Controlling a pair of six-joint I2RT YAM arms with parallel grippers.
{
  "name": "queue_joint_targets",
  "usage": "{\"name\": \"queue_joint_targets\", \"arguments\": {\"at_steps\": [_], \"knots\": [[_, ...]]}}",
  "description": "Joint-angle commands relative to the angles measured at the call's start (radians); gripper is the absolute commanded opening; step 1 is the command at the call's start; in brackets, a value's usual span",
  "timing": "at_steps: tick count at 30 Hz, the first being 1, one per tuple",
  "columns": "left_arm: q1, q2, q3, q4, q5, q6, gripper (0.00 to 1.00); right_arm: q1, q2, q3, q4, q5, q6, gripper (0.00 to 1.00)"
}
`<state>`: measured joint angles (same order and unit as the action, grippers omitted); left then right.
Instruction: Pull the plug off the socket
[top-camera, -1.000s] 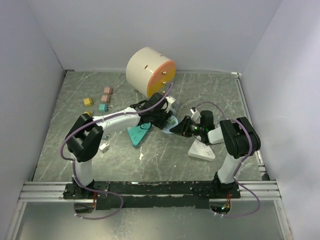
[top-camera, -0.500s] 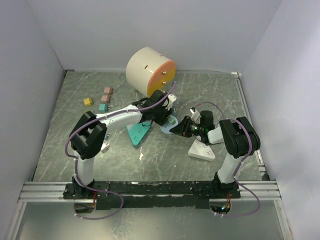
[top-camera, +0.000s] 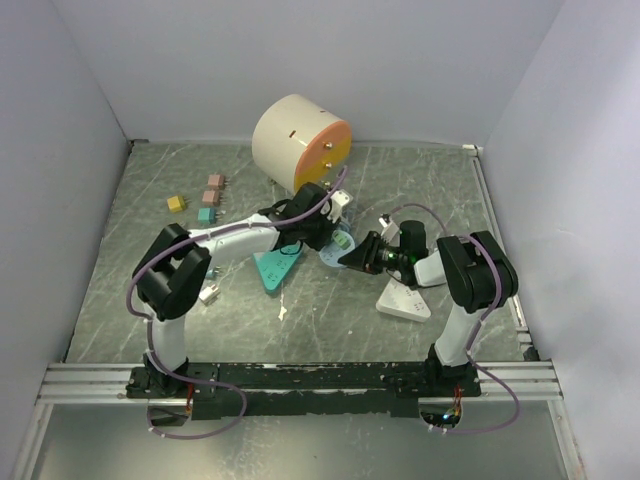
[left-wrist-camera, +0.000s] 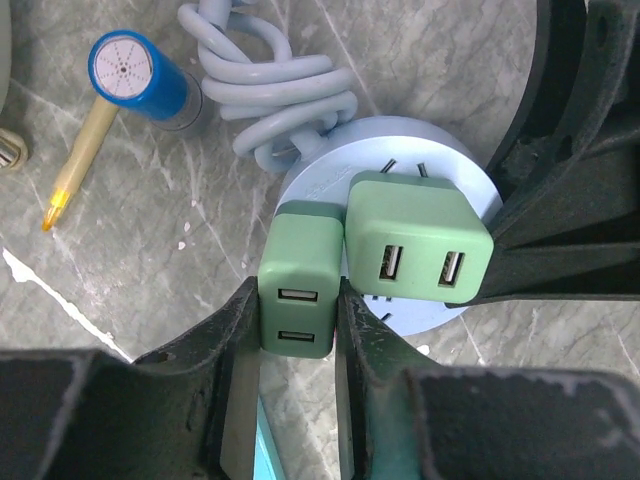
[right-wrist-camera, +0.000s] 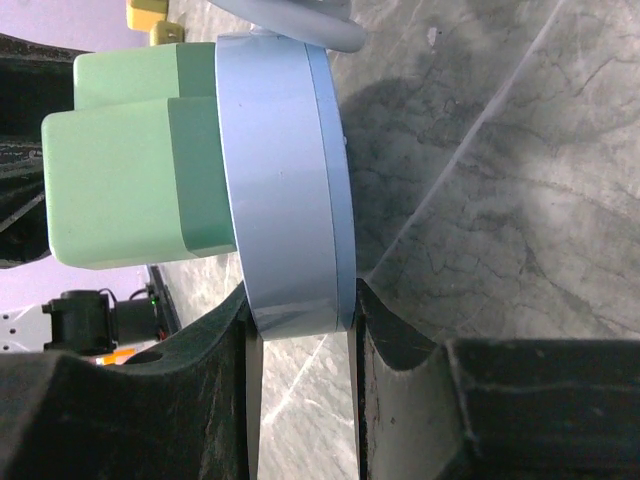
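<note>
I will pull off the smaller, darker plug, move my left gripper to the left in the top view, lower it and let go, because the tabletop beside the pink blocks is bare.
A pale blue round socket (left-wrist-camera: 350, 150) carries two green plugs. The smaller, darker plug (left-wrist-camera: 303, 250) sits between the fingers of my left gripper (left-wrist-camera: 297, 310), which is shut on its two sides. The larger light green plug (left-wrist-camera: 415, 240) stands beside it, untouched. In the right wrist view the socket (right-wrist-camera: 280, 170) is seen edge-on, with my right gripper (right-wrist-camera: 300, 305) shut on its rim. From above, the left gripper (top-camera: 322, 232) and right gripper (top-camera: 352, 255) meet at the socket (top-camera: 336, 249) in mid-table.
The socket's coiled grey-blue cable (left-wrist-camera: 270, 90) lies behind it, next to a short blue cylinder and a yellow-tipped stick (left-wrist-camera: 135, 75). A cream and orange cylinder (top-camera: 300, 140) stands at the back. Small coloured blocks (top-camera: 210, 195) lie far left, a teal wedge (top-camera: 275, 268) near centre, a white wedge (top-camera: 405, 300) right.
My left gripper has shifted a little left, away from the socket, closed on the darker green plug. The right gripper and the socket have stayed put.
</note>
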<state>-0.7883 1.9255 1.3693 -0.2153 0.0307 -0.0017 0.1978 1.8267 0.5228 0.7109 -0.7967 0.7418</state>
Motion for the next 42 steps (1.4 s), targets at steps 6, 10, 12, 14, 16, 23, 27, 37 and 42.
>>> {"name": "queue_joint_targets", "arguments": {"at_steps": [6, 10, 12, 14, 16, 23, 27, 37, 42], "knots": [[-0.045, -0.120, -0.066, 0.059, -0.097, -0.063, 0.07, 0.005, 0.117, -0.019, -0.151, 0.103, -0.059, 0.00], [-0.046, -0.188, -0.115, 0.092, -0.069, -0.102, 0.07, 0.005, 0.104, -0.019, -0.178, 0.155, -0.065, 0.00], [-0.046, -0.231, -0.157, 0.123, -0.092, -0.108, 0.07, 0.005, 0.102, -0.020, -0.194, 0.183, -0.064, 0.00], [-0.049, -0.271, -0.198, 0.151, -0.107, -0.098, 0.07, 0.005, 0.105, -0.016, -0.228, 0.224, -0.063, 0.00], [-0.064, -0.312, -0.224, 0.165, -0.114, -0.078, 0.07, 0.003, 0.111, -0.014, -0.248, 0.254, -0.055, 0.00], [-0.123, -0.382, -0.288, 0.222, -0.185, -0.034, 0.07, 0.001, 0.123, -0.026, -0.208, 0.256, 0.027, 0.00], [-0.157, -0.359, -0.294, 0.221, -0.244, -0.019, 0.07, 0.002, 0.071, -0.036, -0.227, 0.279, 0.059, 0.00], [-0.074, -0.394, -0.284, 0.161, -0.132, -0.143, 0.07, 0.003, 0.056, -0.048, -0.170, 0.244, 0.021, 0.00], [0.107, -0.518, -0.340, 0.156, 0.097, -0.230, 0.07, 0.003, 0.066, -0.046, -0.157, 0.216, 0.012, 0.00]]}}
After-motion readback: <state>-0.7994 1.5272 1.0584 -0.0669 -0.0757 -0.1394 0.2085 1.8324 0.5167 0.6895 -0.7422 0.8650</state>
